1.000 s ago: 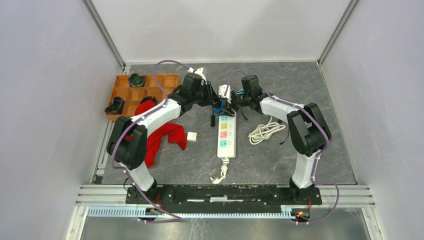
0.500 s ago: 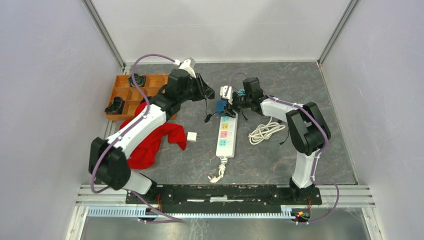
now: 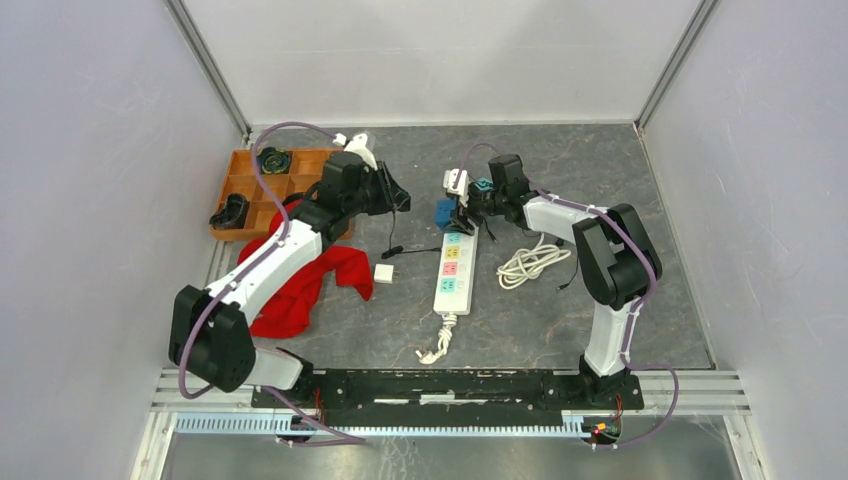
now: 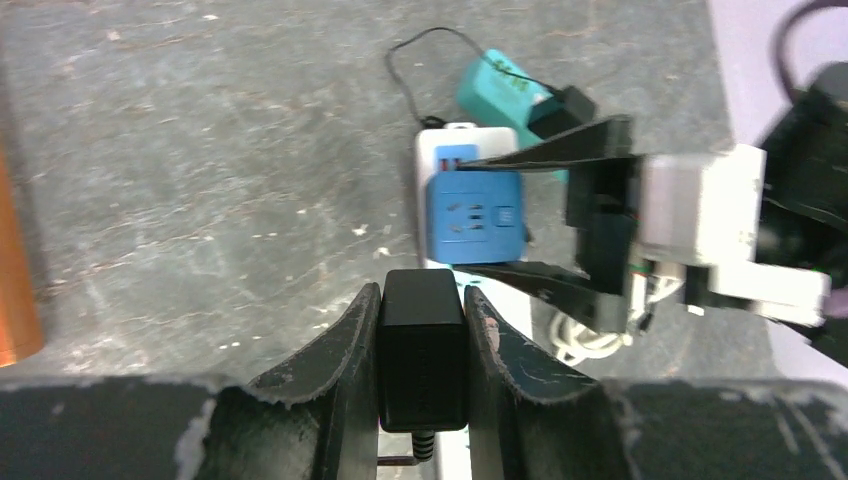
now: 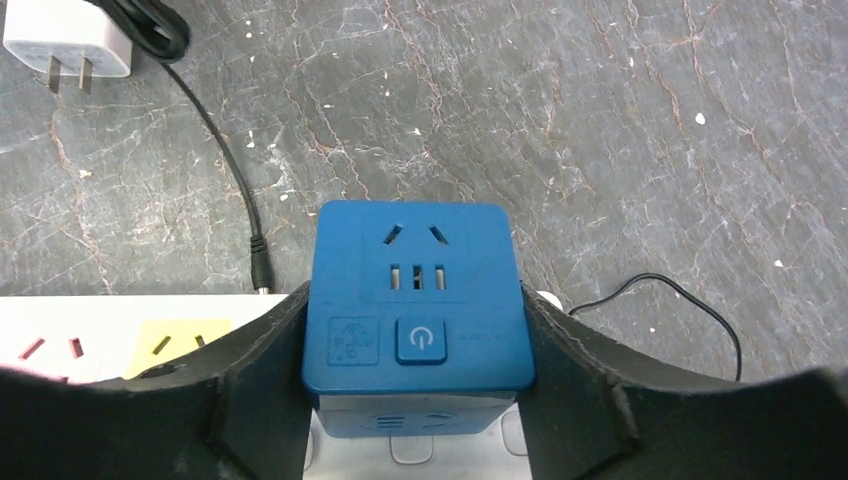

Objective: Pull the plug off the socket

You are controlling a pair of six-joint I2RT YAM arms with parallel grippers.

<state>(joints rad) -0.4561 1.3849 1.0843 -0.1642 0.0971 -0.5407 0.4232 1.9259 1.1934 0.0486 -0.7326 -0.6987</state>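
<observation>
My left gripper lowers toward the orange tray next, down to the bare table beside it, since the plug is already clear of the socket.
The socket is a blue cube [image 3: 444,212] [image 4: 473,218] [image 5: 416,300] standing on the far end of a white power strip [image 3: 452,275]. My right gripper [image 3: 457,208] [image 5: 416,400] is shut on it, one finger pressed to each side. The plug is a black block [image 4: 422,345] clamped between the fingers of my left gripper [image 3: 398,200] [image 4: 422,300], held apart from the socket and to its left. Its thin black cable [image 3: 398,240] [image 5: 230,170] hangs down to the table.
An orange compartment tray [image 3: 250,190] sits at the far left with a red cloth [image 3: 310,280] beside it. A small white charger [image 3: 383,272] [image 5: 68,40] lies left of the strip. A teal adapter [image 3: 484,186] [image 4: 500,90] and a coiled white cable [image 3: 530,262] lie to the right.
My left arm has drawn back to the left with the black plug, which now stands apart from the blue socket. The right gripper has stayed on the socket.
</observation>
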